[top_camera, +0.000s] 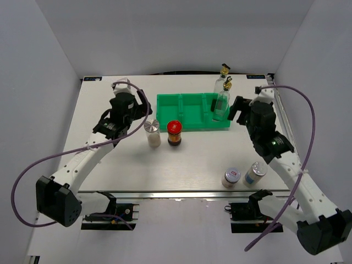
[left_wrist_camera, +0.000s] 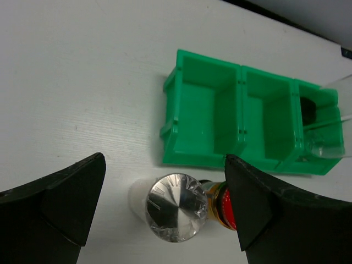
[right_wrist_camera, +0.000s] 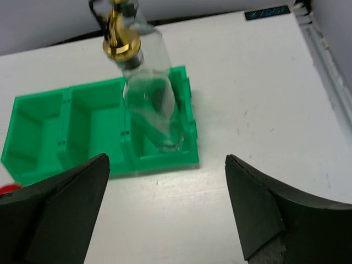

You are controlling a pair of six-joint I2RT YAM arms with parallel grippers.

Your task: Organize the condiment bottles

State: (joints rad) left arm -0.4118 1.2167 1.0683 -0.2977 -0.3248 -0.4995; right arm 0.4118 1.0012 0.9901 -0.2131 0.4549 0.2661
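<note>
My left gripper needs to go down toward the right in the top view next, around the shaker's silver lid, with one finger between the shaker and the red-lidded jar (top_camera: pixel 175 133) close beside it.
A clear glass bottle (top_camera: pixel 221 103) with a gold spout stands in the right compartment of the green tray (top_camera: pixel 184 113); a second clear bottle (top_camera: pixel 223 78) stands behind it in the same compartment. A silver-lidded shaker (top_camera: pixel 152 132) and a red-lidded dark jar (top_camera: pixel 175 133) stand side by side in front of the tray. My left gripper (top_camera: pixel 144 108) hovers open over the shaker (left_wrist_camera: pixel 176 206), and its right finger partly hides the jar (left_wrist_camera: pixel 223 204). My right gripper (top_camera: pixel 237 109) is open, just right of the tray, facing the bottle (right_wrist_camera: pixel 148 93); nothing lies between its fingers.
Two more shakers stand near the front right edge, one with a white lid (top_camera: pixel 231 177) and one with a silver lid (top_camera: pixel 255 172). The tray's left and middle compartments (left_wrist_camera: pixel 212 113) hold nothing. Grey walls close in the table on three sides.
</note>
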